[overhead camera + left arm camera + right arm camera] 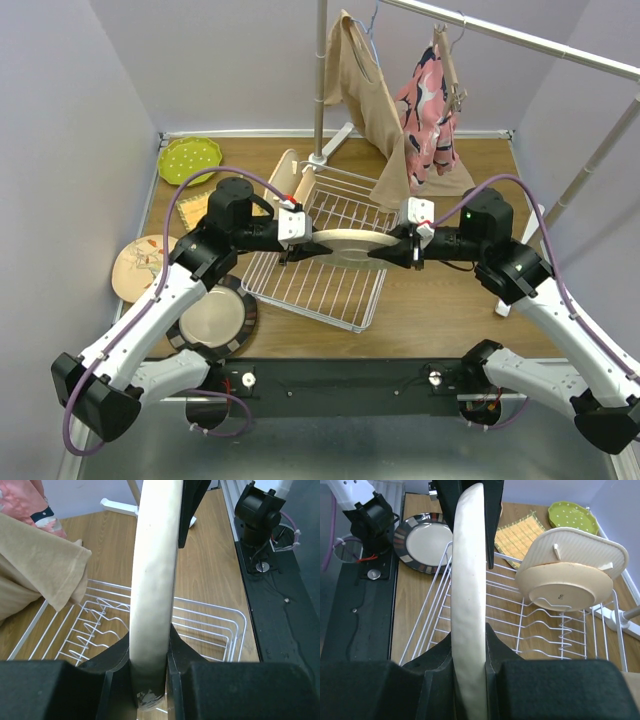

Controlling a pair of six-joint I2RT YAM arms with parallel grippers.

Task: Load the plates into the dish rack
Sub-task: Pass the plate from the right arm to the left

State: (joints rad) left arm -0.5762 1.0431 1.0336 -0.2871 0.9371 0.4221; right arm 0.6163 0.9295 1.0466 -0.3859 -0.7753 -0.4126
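Observation:
The empty slot (321, 205) beside the standing cream plate is outward and below the crosswise plate, so my left gripper will next swing that plate outward into line, lower it and release.
A cream plate (345, 245) hangs edge-on above the white wire dish rack (335, 295), held from both sides. My left gripper (292, 250) is shut on its left rim and my right gripper (385, 252) on its right rim. In the left wrist view the plate (155, 570) runs up from my gripper (150, 650) over the rack (210, 625). In the right wrist view the plate (467, 555) sits likewise in my gripper (469, 645). A cream plate (565, 587) and a ribbed cream dish (580, 547) stand in the rack (520, 625).
A lime green dotted plate (190, 160), a floral plate (140, 265) and a dark-rimmed silvery plate (215, 318) lie left of the rack. A yellow woven mat (517, 532) lies under my left arm. A clothes-rail stand (322, 80) with hanging garments (375, 90) is behind the rack.

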